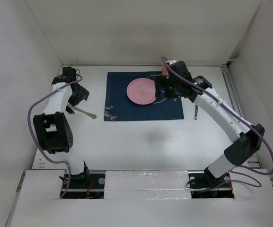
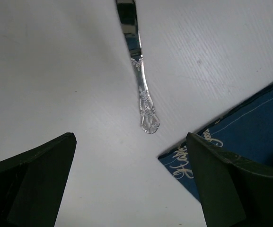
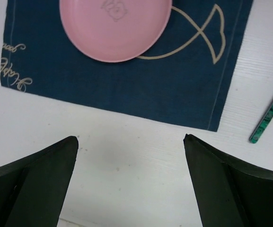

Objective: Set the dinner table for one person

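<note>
My left gripper moves down onto the utensil's ornate handle [image 1: 86,112] [image 2: 143,94] next, close to the blade. The handle points lengthwise between the open fingers and lies clear of the placemat.
The white dinner table [image 1: 141,142] carries a navy placemat [image 1: 167,109] with a pink plate [image 1: 141,91] on it. The plate [image 3: 115,26] and placemat [image 3: 127,90] also show in the right wrist view. My right gripper [image 3: 130,138] is open and empty, held above the placemat's right part [image 1: 166,88]. My left gripper [image 2: 130,137] is open and empty, left of the placemat [image 1: 78,97], above a silver utensil [image 1: 85,112]. The utensil's ornate handle [image 2: 143,94] lies on the table ahead of the fingers, beside the placemat corner [image 2: 240,137].
A green-handled utensil [image 1: 196,112] lies on the table right of the placemat, also seen in the right wrist view [image 3: 268,118]. A small orange-pink object [image 1: 164,72] is partly hidden behind the right wrist. White panels stand along the left, far and right edges.
</note>
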`<state>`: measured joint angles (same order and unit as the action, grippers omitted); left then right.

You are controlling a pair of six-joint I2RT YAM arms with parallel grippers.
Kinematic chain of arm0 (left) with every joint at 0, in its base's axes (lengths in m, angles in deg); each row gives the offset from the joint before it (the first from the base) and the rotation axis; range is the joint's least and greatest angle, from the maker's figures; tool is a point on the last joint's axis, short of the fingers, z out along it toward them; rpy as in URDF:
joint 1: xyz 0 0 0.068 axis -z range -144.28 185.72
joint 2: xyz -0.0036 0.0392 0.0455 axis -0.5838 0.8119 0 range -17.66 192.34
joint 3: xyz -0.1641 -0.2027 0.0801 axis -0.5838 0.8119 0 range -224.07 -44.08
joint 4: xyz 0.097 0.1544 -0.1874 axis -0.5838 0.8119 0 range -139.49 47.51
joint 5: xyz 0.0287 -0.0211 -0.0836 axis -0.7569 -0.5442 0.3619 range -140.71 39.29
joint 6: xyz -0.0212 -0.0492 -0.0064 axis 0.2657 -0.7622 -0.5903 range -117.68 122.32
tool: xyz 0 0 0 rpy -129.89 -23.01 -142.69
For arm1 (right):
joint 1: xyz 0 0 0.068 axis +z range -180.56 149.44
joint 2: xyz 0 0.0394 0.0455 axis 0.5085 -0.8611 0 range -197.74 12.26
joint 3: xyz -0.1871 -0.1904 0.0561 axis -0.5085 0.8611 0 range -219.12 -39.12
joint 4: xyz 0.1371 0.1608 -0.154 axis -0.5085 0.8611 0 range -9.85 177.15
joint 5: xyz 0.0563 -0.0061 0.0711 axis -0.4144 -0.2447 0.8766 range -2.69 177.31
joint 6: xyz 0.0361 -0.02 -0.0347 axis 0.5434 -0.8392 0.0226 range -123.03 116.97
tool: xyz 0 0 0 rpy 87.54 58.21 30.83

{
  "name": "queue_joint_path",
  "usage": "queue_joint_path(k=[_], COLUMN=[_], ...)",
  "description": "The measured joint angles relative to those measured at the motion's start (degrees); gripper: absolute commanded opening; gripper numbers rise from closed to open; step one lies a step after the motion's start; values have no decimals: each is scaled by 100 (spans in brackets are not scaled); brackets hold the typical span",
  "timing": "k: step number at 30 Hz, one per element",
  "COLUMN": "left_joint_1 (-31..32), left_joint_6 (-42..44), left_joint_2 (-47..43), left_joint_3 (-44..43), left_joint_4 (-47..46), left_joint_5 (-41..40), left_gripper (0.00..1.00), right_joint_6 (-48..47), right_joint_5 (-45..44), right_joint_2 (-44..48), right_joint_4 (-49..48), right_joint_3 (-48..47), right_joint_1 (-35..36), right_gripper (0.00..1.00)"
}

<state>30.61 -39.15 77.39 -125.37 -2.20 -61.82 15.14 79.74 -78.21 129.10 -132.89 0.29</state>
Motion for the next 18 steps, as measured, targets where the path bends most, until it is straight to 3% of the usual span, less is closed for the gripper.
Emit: queue_joint_path(k=[8,18], left_joint_1=[11,11], left_joint_6=[-1399,-2511], left_joint_2=[1349,1565], left_joint_3=[-262,-654], left_joint_4=[201,437], left_joint_5=[841,817], left_gripper=[100,92], right_joint_6=[28,-66], right_joint_5=[61,474], right_joint_2=[-9,614], right_joint_4=[-144,-304], right_joint_3=[356,1484], right_joint_1=[1104,1137], right_gripper=[99,99])
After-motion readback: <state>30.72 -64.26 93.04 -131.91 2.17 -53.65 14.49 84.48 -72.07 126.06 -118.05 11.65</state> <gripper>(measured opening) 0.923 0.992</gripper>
